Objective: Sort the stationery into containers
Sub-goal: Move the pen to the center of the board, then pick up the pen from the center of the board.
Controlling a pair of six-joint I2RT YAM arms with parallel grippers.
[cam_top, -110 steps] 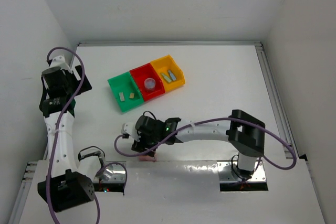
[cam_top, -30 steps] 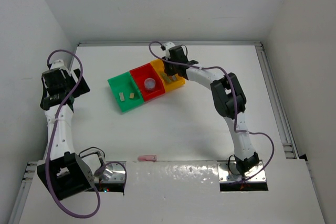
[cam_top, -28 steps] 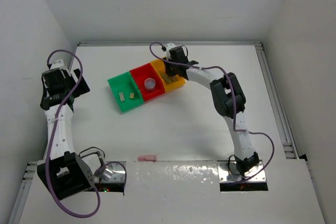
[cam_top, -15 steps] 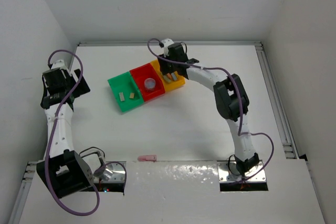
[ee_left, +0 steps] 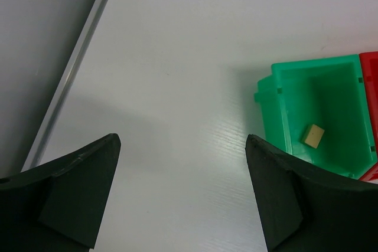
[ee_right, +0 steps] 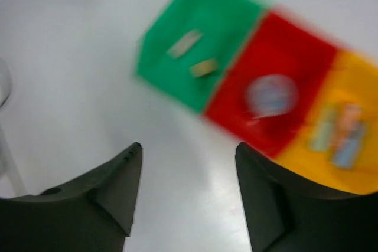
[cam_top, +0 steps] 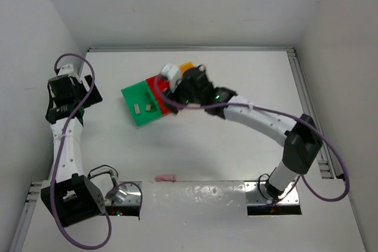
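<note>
The pink translucent stick [cam_top: 165, 177] near the front edge of the table lies alone outside the bins. My right gripper should come back from the bins and move down onto it.
The three joined containers lie at mid table: green bin [cam_top: 140, 103], red bin [ee_right: 277, 98], yellow bin [ee_right: 348, 146]. Two beige blocks [cam_top: 149, 107] rest in the green bin, and one block [ee_left: 313, 135] also shows in the left wrist view. A lavender roll [ee_right: 271, 94] sits in the red bin, and blurred pastel sticks [ee_right: 339, 134] lie in the yellow one. My right gripper [ee_right: 188, 146] is open and empty, above bare table just in front of the bins. The right arm [cam_top: 248, 113] covers most of the red and yellow bins from above. Open and empty, my left gripper [ee_left: 183, 140] hovers left of the green bin [ee_left: 322, 116].
A pink stick [cam_top: 165, 177] lies alone near the table's front edge, between the two arm bases. A metal rail [ee_left: 71, 75] runs along the table's left edge, close to the left gripper. White walls enclose the table.
The right gripper, above the yellow bin a second ago, has opened and swung forward and left over the red bin's front. The left arm has not moved.
</note>
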